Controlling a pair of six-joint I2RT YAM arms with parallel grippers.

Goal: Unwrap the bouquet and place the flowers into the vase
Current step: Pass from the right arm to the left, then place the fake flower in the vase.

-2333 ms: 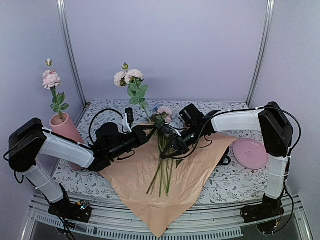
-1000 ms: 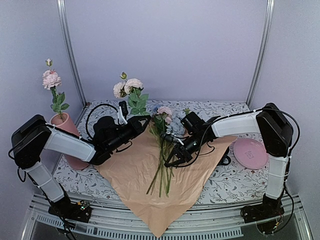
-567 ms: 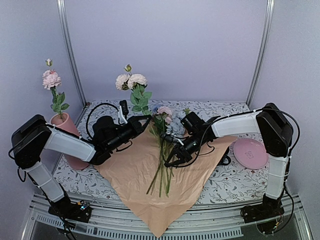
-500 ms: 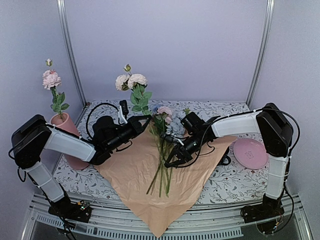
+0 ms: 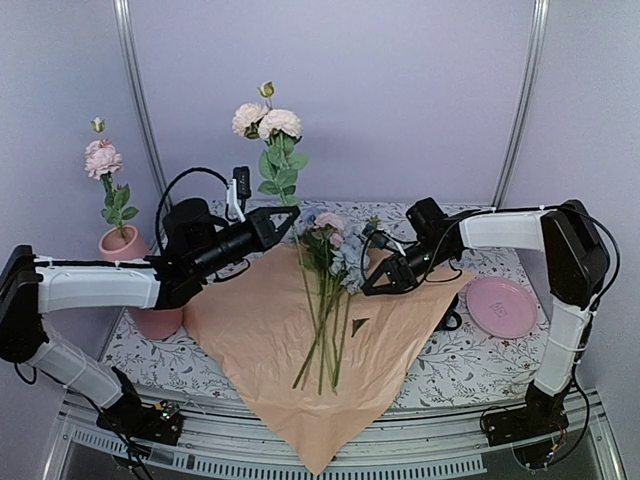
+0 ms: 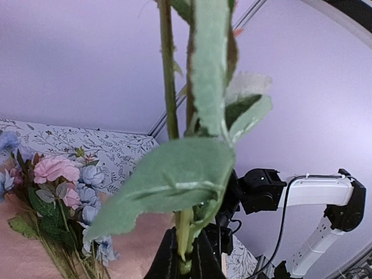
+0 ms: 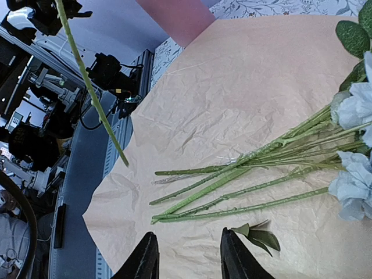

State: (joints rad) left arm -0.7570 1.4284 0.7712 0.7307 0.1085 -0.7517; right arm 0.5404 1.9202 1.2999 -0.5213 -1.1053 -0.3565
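I will raise my left gripper and move it across to the vase's opening, which is to its left in the top view, because the flower's stem hangs long. I will then lower the gripper and release the flower.
My left gripper is shut on the green stem of a flower with cream-pink blooms. It holds the flower upright above the paper's back left corner, and the stem's lower end hangs free. The unwrapped bouquet lies as peach paper spread flat. On it are the flowers, blooms at the back and stems toward the front. My right gripper is open just right of the blooms, its jaws empty above the paper and the stems. The pink vase stands far left, partly behind my left arm, and holds one pink flower.
A flat pink plate lies at the right on the patterned tablecloth. A loose green leaf rests on the paper near the stems. The paper's front corner hangs over the table's near edge. Metal posts stand at the back corners.
My left arm has raised the held flower and pulled back to the left. My right gripper has opened and drawn back to the right, away from the stems.
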